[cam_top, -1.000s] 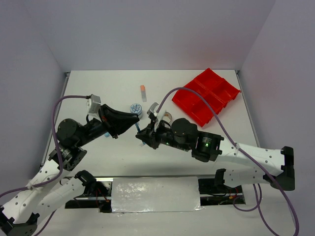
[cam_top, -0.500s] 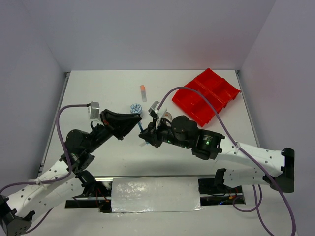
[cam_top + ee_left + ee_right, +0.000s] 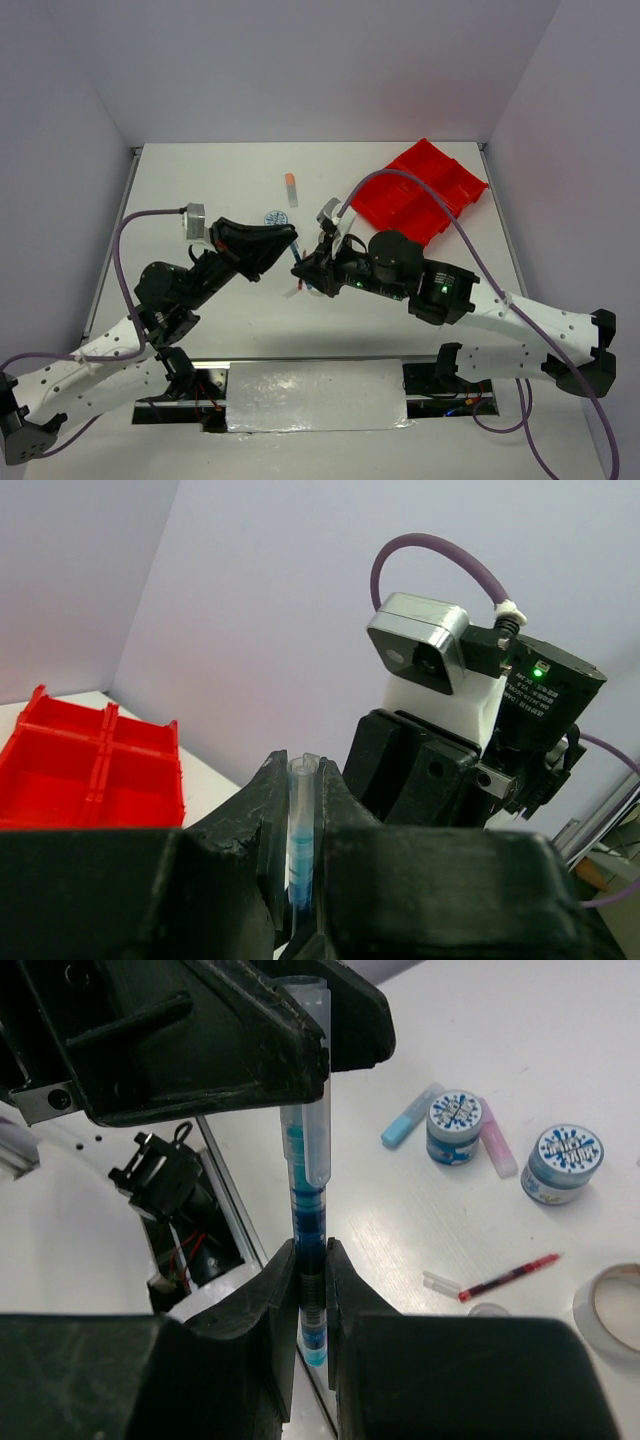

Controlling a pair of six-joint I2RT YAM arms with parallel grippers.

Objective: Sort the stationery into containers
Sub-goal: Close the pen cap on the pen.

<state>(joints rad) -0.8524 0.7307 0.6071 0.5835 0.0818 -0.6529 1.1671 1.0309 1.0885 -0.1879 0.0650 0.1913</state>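
Observation:
The red tray's near section point(image 3: 416, 219) has an empty bottom that can take the pen, so I will move my right gripper to the right in the top view and down over that section.
A blue pen point(image 3: 308, 1190) with a clear cap point(image 3: 300, 780) hangs in the air above the table, held at both ends. My left gripper point(image 3: 301, 780) is shut on the capped end. My right gripper point(image 3: 311, 1260) is shut on the blue barrel. In the top view the two grippers meet tip to tip at the pen point(image 3: 298, 262), left of the red tray point(image 3: 420, 195). Two patterned-lid tubs point(image 3: 454, 1126) point(image 3: 564, 1163), a light-blue tube point(image 3: 410, 1130), a pink tube point(image 3: 497, 1150) and a red pen point(image 3: 505, 1277) lie on the table below.
A tape roll point(image 3: 612, 1310) and a small clear ring point(image 3: 488, 1310) lie beside the red pen. An orange-capped tube point(image 3: 290, 187) lies alone further back. The red tray point(image 3: 90, 770) sits at the back right. The table's near edge and cabling point(image 3: 170, 1210) lie under the grippers.
Both grippers have shifted a little to the right with the pen still between them. The left arm has turned a little. Neither grip has changed.

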